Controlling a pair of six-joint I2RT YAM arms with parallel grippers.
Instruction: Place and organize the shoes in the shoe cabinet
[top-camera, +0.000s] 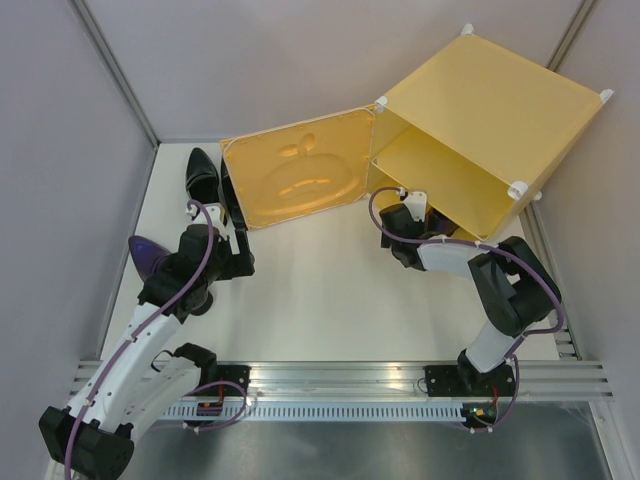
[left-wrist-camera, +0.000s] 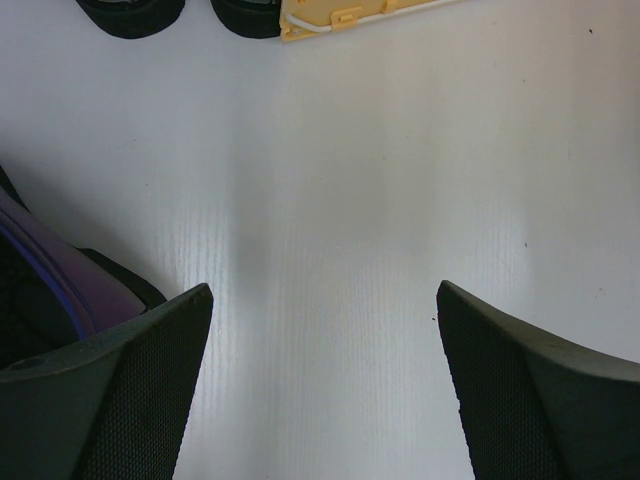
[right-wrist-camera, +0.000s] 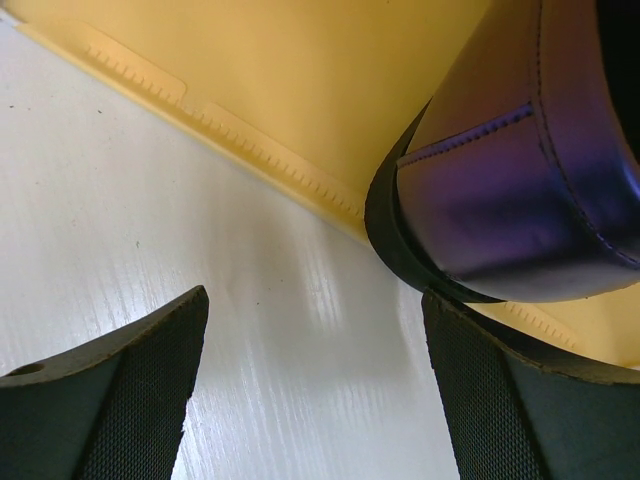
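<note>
I next need to move my left gripper to the left in the top view toward the purple shoe, turn, and lower onto its nearer side wall (left-wrist-camera: 72, 272).
The yellow shoe cabinet (top-camera: 490, 110) stands at the back right, its apple-embossed door (top-camera: 300, 180) swung open to the left. The black pair (top-camera: 205, 172) lies at the back left beside the door; their ends show in the left wrist view (left-wrist-camera: 130, 14). One purple shoe (top-camera: 150, 255) lies at the left, beside my left gripper (top-camera: 236, 240), which is open and empty over bare table (left-wrist-camera: 322, 288). My right gripper (top-camera: 408, 205) is open at the cabinet's mouth (right-wrist-camera: 314, 294). The other purple shoe (right-wrist-camera: 520, 180) sits on the cabinet floor, its heel just above my right finger (right-wrist-camera: 520, 400).
The door's lower edge (left-wrist-camera: 340, 16) lies ahead of my left gripper. The cabinet floor's front lip (right-wrist-camera: 250, 140) runs diagonally ahead of my right gripper. Grey walls close in the table at the left, back and right. A metal rail (top-camera: 340, 380) runs along the near edge.
</note>
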